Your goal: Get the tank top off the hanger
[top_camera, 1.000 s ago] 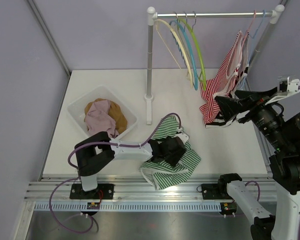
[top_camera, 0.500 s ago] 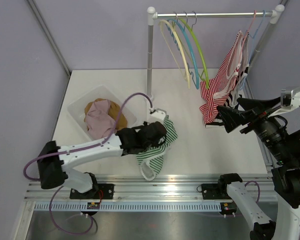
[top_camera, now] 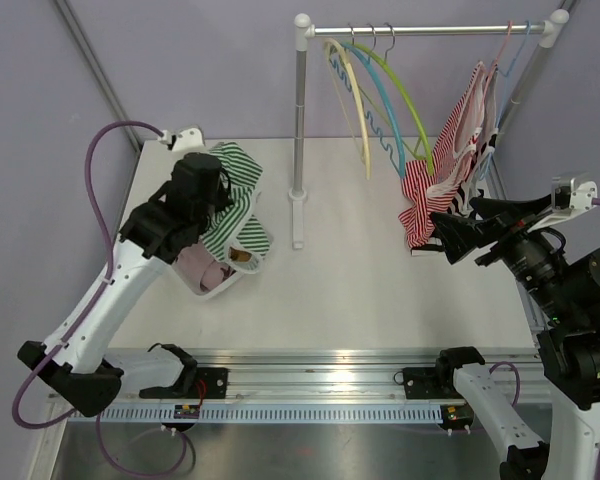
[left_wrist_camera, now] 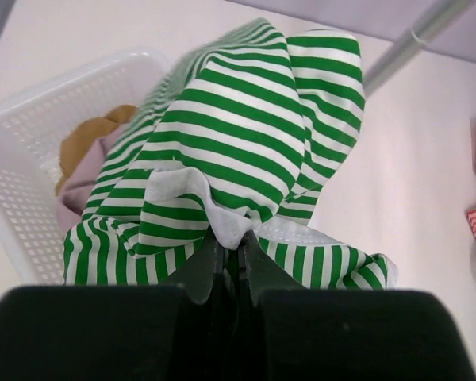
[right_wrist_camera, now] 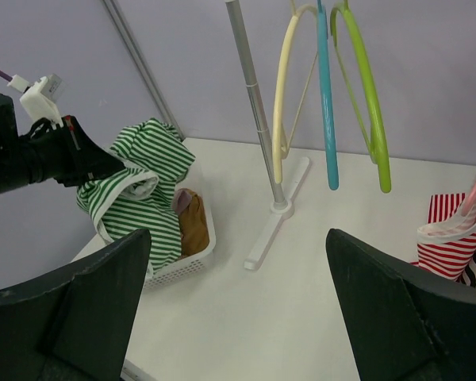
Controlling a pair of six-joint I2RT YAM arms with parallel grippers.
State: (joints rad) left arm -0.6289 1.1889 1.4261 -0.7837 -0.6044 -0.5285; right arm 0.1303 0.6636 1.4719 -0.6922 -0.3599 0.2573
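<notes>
The striped top hangs past the basket's edge by the rack post; my left gripper will move away from the post, down into the basket next.
My left gripper (top_camera: pixel 216 182) is shut on a green-and-white striped tank top (top_camera: pixel 234 200) and holds it raised above the white basket (top_camera: pixel 220 287) at the table's left. The top fills the left wrist view (left_wrist_camera: pixel 246 143), pinched between the gripper (left_wrist_camera: pixel 232 246). It also shows in the right wrist view (right_wrist_camera: pixel 143 190). A red-and-white striped tank top (top_camera: pixel 450 170) hangs on a pink hanger (top_camera: pixel 502 45) at the right end of the rail. My right gripper (top_camera: pixel 450 232) is open and empty, just right of and below that garment.
The rack's rail (top_camera: pixel 425 29) carries empty yellow (top_camera: pixel 348 90), blue (top_camera: pixel 375 100) and green (top_camera: pixel 405 95) hangers. The rack post (top_camera: pixel 299 120) stands mid-table on a white foot. The basket holds pink (top_camera: pixel 195 265) and brown (top_camera: pixel 242 255) clothes.
My left arm has swung from the table's front middle up and left to over the basket, carrying the green striped top. The empty hangers swing. The right gripper has barely moved.
</notes>
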